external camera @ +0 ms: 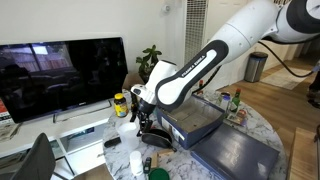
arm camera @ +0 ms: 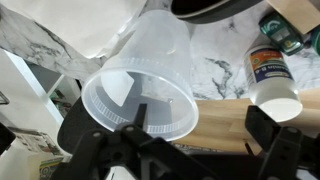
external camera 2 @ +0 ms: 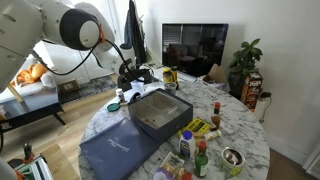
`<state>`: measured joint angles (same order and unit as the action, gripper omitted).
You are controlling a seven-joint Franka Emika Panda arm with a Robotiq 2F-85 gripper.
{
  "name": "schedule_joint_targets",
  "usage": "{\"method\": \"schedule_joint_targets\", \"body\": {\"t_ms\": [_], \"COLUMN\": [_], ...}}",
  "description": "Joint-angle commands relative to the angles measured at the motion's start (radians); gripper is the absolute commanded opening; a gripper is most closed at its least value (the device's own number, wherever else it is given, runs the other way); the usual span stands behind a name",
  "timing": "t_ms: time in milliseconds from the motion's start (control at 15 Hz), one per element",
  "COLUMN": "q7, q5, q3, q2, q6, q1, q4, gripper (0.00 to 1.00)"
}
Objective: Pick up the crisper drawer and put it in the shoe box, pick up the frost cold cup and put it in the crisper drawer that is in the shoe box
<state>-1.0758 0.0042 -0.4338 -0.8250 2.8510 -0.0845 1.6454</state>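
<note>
The robot next needs to lower its gripper until its fingers are on either side of the frost cold cup's rim [external camera: 134, 125] [arm camera: 194, 112] by the white-capped bottle, and then close it.
The frost cold cup [arm camera: 140, 85] fills the left of the wrist view, tipped so its round rim faces the camera. My gripper [arm camera: 195, 135] is open, and the cup's rim overlaps its left finger while the right finger stands apart over a wooden board [arm camera: 215, 115]. In both exterior views the gripper [external camera: 148, 118] [external camera 2: 130, 80] hangs low beside the shoe box [external camera: 212, 130] [external camera 2: 176, 107]. The clear crisper drawer [external camera: 195, 118] seems to sit inside the box, though it is hard to make out.
A flat blue-grey lid [external camera: 240, 155] [external camera 2: 120, 150] lies next to the box. A white-capped bottle [arm camera: 275, 85] stands near the right finger. Several bottles and jars [external camera 2: 198, 150] and a bowl [external camera 2: 232, 157] crowd the marble table. A TV [external camera: 60, 75] stands behind.
</note>
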Motion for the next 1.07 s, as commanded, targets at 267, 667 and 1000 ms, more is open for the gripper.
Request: {"method": "schedule_joint_targets", "body": {"t_ms": [267,667,1000], "q7": [0.026,0.047,0.097], "q5": [-0.098,-0.100,-0.070], "q3": [0.066,0.079,0.050], "q2": [-0.104,-0.101,-0.040], "q6": [0.007,-0.018,-0.065], "q1": [-0.053,-0.050,-0.013], "q4": [-0.108,-0.113,-0.054], "gripper": [0.58,0.11,0.00]}}
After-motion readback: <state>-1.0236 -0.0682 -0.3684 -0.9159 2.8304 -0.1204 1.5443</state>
